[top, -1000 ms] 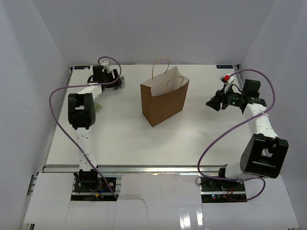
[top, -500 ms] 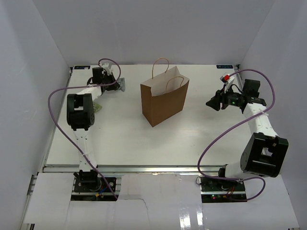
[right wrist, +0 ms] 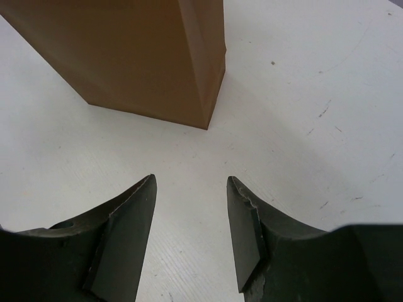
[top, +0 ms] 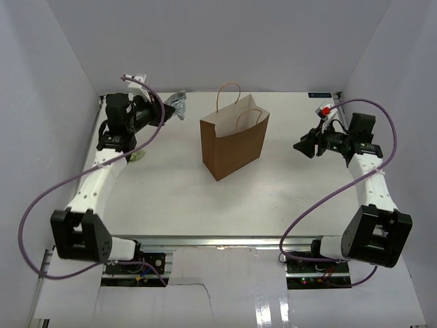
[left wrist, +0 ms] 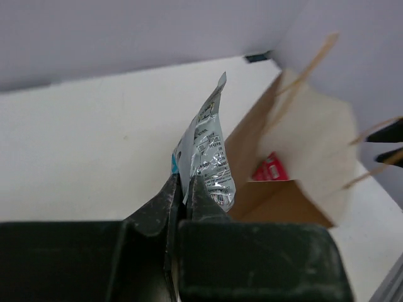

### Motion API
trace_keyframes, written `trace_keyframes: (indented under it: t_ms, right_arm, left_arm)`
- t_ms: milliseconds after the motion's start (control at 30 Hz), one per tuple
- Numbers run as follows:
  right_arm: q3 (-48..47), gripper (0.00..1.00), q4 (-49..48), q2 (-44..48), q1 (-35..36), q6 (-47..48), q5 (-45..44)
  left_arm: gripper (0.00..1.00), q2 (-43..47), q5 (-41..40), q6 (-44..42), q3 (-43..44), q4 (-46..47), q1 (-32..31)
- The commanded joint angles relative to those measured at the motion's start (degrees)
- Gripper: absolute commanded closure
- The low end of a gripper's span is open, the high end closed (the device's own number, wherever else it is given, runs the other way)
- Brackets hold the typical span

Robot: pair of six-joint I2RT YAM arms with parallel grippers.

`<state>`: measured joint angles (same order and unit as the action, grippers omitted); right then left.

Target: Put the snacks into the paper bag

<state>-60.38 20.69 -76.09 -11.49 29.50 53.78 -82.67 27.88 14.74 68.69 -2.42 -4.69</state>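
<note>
The left gripper will swing to the right in the top view and let go over the bag's opening (top: 230, 123), because the silver packet (top: 180, 102) is still hanging outside it.
My left gripper (top: 171, 108) is shut on a silver foil snack packet (top: 180, 102) and holds it in the air left of the paper bag (top: 233, 142). In the left wrist view the packet (left wrist: 206, 150) sticks up from the closed fingertips (left wrist: 196, 189). Behind it the brown bag (left wrist: 286, 195) stands open, with a red packet (left wrist: 272, 168) inside. A green-yellow packet (top: 139, 156) lies on the table by the left arm. My right gripper (top: 301, 145) hovers open and empty to the right of the bag, which fills the top of the right wrist view (right wrist: 145, 56).
White walls (top: 61, 89) close in the table (top: 205, 205) on the left, back and right. A metal rail (top: 218, 240) runs along the near edge between the arm bases. Purple cables (top: 41, 198) loop beside both arms.
The left gripper closed on the silver packet on the table at the back left, then lifted it up and toward the bag. The right arm barely moved.
</note>
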Motion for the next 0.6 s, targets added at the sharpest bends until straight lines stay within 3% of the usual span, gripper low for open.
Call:
trace_keyframes:
  t_ms: [0,200,567]
  right_arm:
    - [1.05,0.45,-1.18,2.17,0.76,-0.67,2.12]
    - [1.14,0.45,-1.70,3.23,1.03,-1.28,2.91]
    - [3.25,0.45,-0.56,6.66,1.11,-0.23,3.17]
  left_arm:
    - [1.00,12.49,0.08,0.81,-2.85,0.83,-7.92]
    - [1.00,14.74,-5.37,0.73,-1.54,-0.13,-17.89]
    - [1.00,3.41,-11.17,-1.65,7.16,-0.40,-23.35]
